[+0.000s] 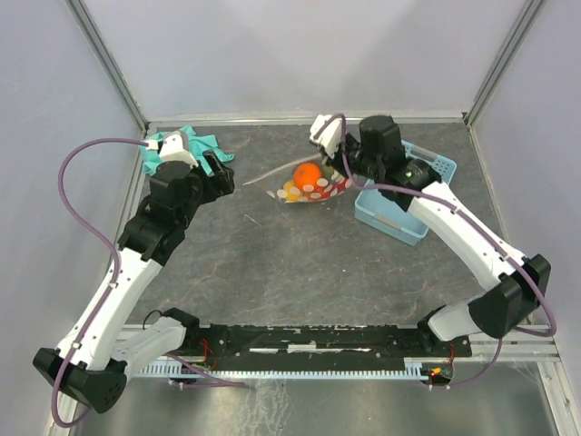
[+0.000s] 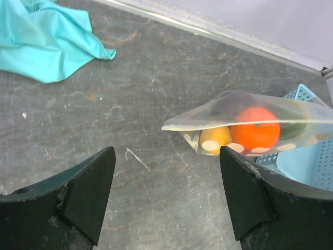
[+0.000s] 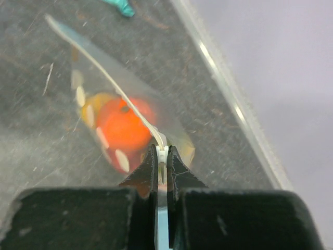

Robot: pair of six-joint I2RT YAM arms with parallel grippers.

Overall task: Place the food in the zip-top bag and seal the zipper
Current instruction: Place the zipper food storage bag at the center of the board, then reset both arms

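Note:
The filled bag is hanging above the table, so my right gripper will next move back and down toward the bare table nearer my base and release the bag's zipper strip (image 3: 162, 153).
The clear dotted zip-top bag (image 1: 309, 184) hangs lifted above the table with the food inside: an orange fruit (image 1: 308, 173), a yellow one (image 2: 214, 138) and darker ones. My right gripper (image 1: 348, 171) is shut on the whitish zipper strip (image 3: 162, 153) at the bag's right end; the strip (image 2: 208, 125) runs left along the top edge. The orange fruit (image 3: 122, 125) shows through the plastic in the right wrist view. My left gripper (image 2: 164, 192) is open and empty, high over the table left of the bag (image 2: 250, 125).
A light-blue perforated basket (image 1: 399, 204) stands right of the bag, partly under my right arm. A teal cloth (image 1: 186, 145) lies at the back left, also in the left wrist view (image 2: 44, 44). A metal rail (image 1: 300, 118) edges the back.

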